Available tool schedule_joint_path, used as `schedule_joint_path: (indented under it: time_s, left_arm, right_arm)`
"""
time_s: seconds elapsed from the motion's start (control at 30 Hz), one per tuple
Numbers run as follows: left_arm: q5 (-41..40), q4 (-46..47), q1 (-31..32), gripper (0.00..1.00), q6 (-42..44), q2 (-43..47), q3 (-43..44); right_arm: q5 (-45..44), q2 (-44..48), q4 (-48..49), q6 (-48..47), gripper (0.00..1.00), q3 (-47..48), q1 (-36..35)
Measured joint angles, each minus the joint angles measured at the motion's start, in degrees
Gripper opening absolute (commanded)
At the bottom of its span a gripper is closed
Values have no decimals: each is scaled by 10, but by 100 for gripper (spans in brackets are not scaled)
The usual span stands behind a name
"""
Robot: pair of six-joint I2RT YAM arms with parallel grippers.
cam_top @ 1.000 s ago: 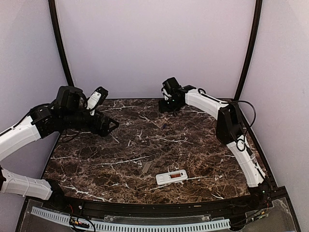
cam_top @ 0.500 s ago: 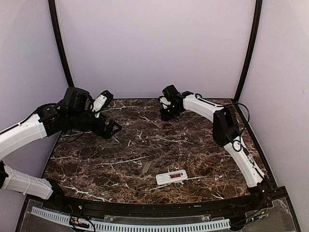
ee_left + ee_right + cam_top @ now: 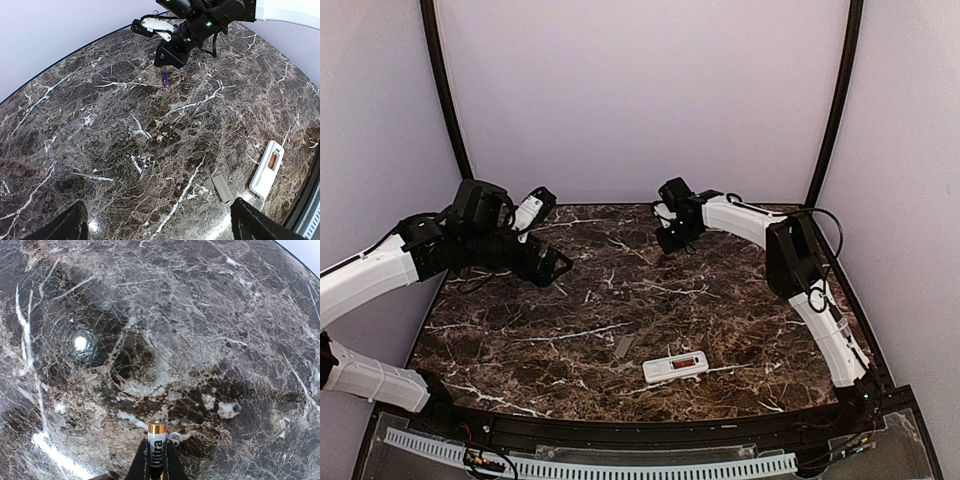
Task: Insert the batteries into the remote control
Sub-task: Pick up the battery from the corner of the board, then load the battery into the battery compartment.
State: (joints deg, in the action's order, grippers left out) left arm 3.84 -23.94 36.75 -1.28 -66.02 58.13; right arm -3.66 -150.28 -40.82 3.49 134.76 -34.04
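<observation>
The remote's slot [image 3: 684,364] is uncovered and lies back from my right gripper, near the table's front edge. My right gripper needs to move back over it and release the battery.
The white remote control [image 3: 675,367] lies near the table's front edge, its dark slot facing up, and it also shows in the left wrist view [image 3: 267,168]. My right gripper [image 3: 156,464] is at the far middle of the table [image 3: 672,238], shut on a battery [image 3: 156,445] with a gold cap and "Ultra" printed on it. Another battery [image 3: 165,79], slim and purple, lies on the marble just in front of that gripper. My left gripper [image 3: 555,265] hovers over the far left, wide open and holding nothing [image 3: 159,232].
A small flat grey cover piece [image 3: 623,346] lies just left of the remote, also seen in the left wrist view [image 3: 221,188]. The dark marble table [image 3: 520,330] is walled by pale panels behind and at both sides.
My right gripper's jaws have closed on the battery at the far middle. My left arm shifted slightly to the right, then held still.
</observation>
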Motion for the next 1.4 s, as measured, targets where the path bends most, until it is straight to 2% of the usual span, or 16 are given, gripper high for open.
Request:
schedule_joint_path:
  time_s: [0.2,0.37,0.63,0.73,0.8,0.9,1.0,1.13,1.4]
  left_arm:
    - [-3,-1,0,99,2,0,0]
    - [-3,-1,0,99,2,0,0]
    - [-3,-1,-6,99,1,-10,5]
    - [-3,-1,-11,99,1,-20,7]
    - [-4,-1,-15,99,1,-26,8]
    - [-5,-2,-23,99,1,-37,10]
    - [-5,-3,-31,99,1,-46,14]
    - [-5,-4,-37,99,1,-57,21]
    - [-5,-7,-40,99,2,-71,29]
  right_arm:
    - [0,5,-3,-10,0,-4,0]
    - [3,53,-21,-37,0,-54,0]
    - [78,284,19,-147,0,-230,-14]
    - [106,394,37,-235,0,-349,-57]
    - [115,436,39,-283,0,-414,-98]
    - [126,473,34,-338,0,-511,-167]
    - [127,487,24,-359,0,-581,-205]
    - [117,513,19,-360,0,-638,-223]
    - [98,535,53,-358,0,-691,-271]
